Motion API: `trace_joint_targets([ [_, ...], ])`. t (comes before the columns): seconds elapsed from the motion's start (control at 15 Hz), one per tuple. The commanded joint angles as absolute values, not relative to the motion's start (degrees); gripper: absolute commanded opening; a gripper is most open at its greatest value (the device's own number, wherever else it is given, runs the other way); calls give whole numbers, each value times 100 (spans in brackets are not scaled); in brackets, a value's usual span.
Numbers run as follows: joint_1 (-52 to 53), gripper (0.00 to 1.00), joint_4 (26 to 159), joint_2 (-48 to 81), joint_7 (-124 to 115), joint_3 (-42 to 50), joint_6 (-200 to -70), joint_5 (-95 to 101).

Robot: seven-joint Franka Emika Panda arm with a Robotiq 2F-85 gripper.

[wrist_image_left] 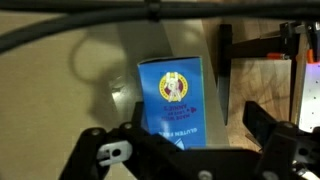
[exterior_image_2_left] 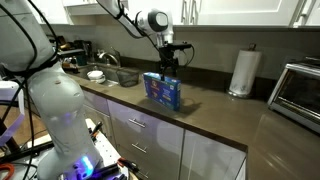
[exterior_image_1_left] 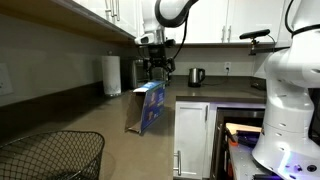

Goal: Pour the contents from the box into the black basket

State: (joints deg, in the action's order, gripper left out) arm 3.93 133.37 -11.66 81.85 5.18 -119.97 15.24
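The gripper moves down onto the top edge of the blue box (exterior_image_2_left: 163, 74) (wrist_image_left: 170, 62) next, open fingers astride it, since the box stands upright directly below my gripper.
The box (exterior_image_1_left: 150, 108) stands upright on the dark countertop, blue with a yellow and white emblem; it also shows in an exterior view (exterior_image_2_left: 163, 92) and in the wrist view (wrist_image_left: 177, 100). My gripper (exterior_image_1_left: 155, 70) hangs just above its top edge, seen also in an exterior view (exterior_image_2_left: 168, 68). In the wrist view the gripper (wrist_image_left: 195, 130) is open, its fingers on either side of the box with a gap on the right. The black basket (exterior_image_1_left: 50, 155) sits at the near end of the counter, well away from the box. The contents are hidden.
A paper towel roll (exterior_image_1_left: 112, 74) (exterior_image_2_left: 240, 72) stands by the wall. A kettle (exterior_image_1_left: 197, 76) is on the far counter. A toaster oven (exterior_image_2_left: 300, 95), a sink (exterior_image_2_left: 100, 75) and a white robot body (exterior_image_1_left: 290, 90) (exterior_image_2_left: 45, 100) are nearby.
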Motion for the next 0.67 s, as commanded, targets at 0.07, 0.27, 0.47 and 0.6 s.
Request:
trace_joint_targets([
  [0.07, 294, 100, 13329, -1168, 8202, 417, -11990, 1501],
  [0.27, 324, 100, 13398, -1060, 8496, 483, -12163, 1338],
  [0.47, 318, 100, 13427, -826, 8691, 498, -12378, 1240],
  [0.6, 293, 100, 13393, -679, 8865, 515, -12550, 1160],
])
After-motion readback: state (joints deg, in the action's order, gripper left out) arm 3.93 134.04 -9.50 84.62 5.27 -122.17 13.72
